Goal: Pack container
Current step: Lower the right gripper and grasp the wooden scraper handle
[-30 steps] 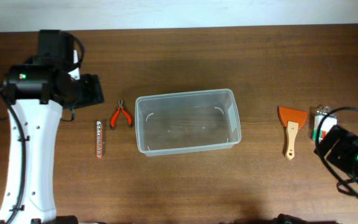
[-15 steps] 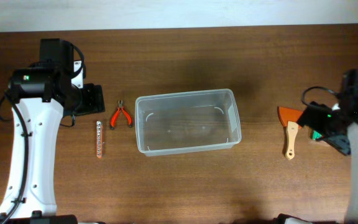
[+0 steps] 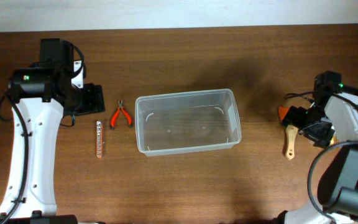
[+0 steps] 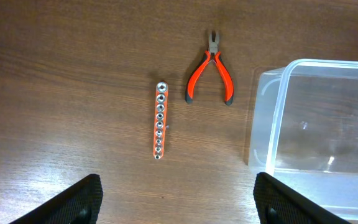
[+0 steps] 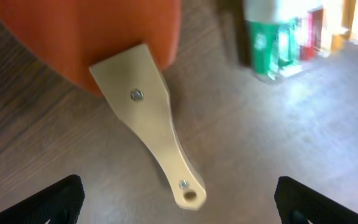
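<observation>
The wood narrows past the blade at the scraper handle's middle (image 3: 291, 142) (image 5: 159, 137), so my right gripper needs to go down and to the left in the overhead view onto it.
The container (image 3: 186, 121), a clear empty plastic tub, sits mid-table; its left end shows in the left wrist view (image 4: 316, 118). Red-handled pliers (image 3: 121, 116) (image 4: 211, 78) and an orange socket strip (image 3: 100, 138) (image 4: 159, 120) lie left of it. A scraper with an orange blade and wooden handle (image 3: 289, 135) (image 5: 151, 118) lies to the right. My left gripper (image 3: 91, 99) (image 4: 179, 199) is open and empty, above the table near the socket strip. My right gripper (image 3: 311, 124) (image 5: 179, 199) is open and empty, low over the scraper's handle.
A small green and white pack (image 5: 278, 37) lies just beyond the scraper, mostly hidden under the right arm in the overhead view. The table's far edge meets a white wall (image 3: 179, 12).
The right arm has come down from high over the table's right side to the scraper and now hovers over it. The left arm shifted slightly, then stayed still.
</observation>
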